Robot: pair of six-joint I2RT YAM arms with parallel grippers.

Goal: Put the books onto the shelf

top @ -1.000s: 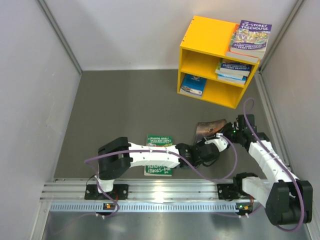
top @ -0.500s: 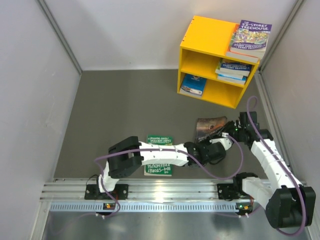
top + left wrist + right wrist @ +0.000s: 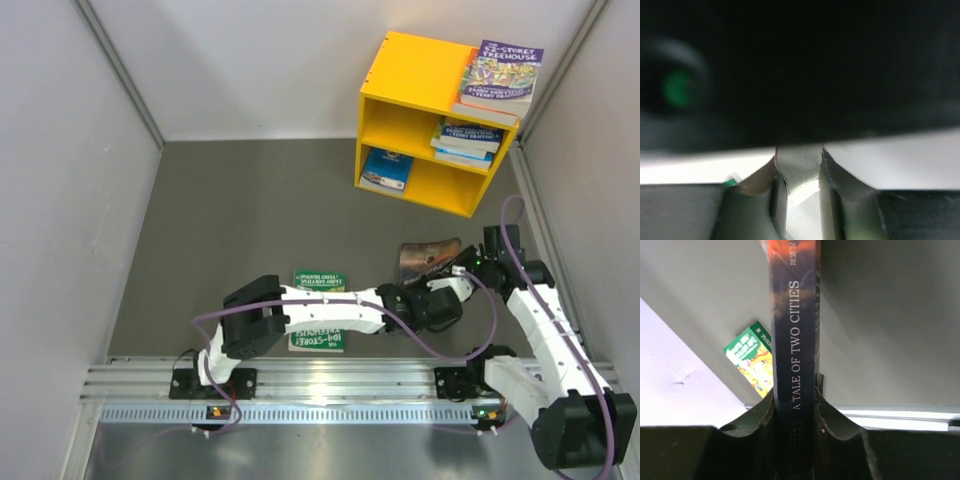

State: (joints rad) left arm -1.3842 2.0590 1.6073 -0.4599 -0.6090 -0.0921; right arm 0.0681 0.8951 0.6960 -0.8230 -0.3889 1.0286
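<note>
My right gripper is going to swing outward to the half-empty lower compartment (image 3: 404,180), to its left in the top view, and will let go of the dark book there.
My right gripper (image 3: 794,390) is shut on the spine of a dark book (image 3: 794,315) titled "A Tale of Two Cities", which stands on edge between its fingers. From above, that dark book (image 3: 428,255) lies tilted near the right gripper (image 3: 458,270), below the yellow shelf (image 3: 410,75). Just beneath it, my left gripper (image 3: 450,297) reaches in. In its own wrist view the left gripper (image 3: 799,155) has a narrow gap between its jaws with nothing in it, and a dark blurred mass fills the view above. A green book (image 3: 318,282) lies on the floor, partly under the left arm.
A purple book (image 3: 500,80) rests on top of the shelf. A stack of books (image 3: 465,140) sits in the upper compartment and a blue book (image 3: 387,170) in the lower one. Grey walls close in on both sides. The green book (image 3: 752,360) shows past the held spine.
My right gripper and the dark book have shifted slightly right. The left arm has stretched further right after them, and its jaws have parted a little.
</note>
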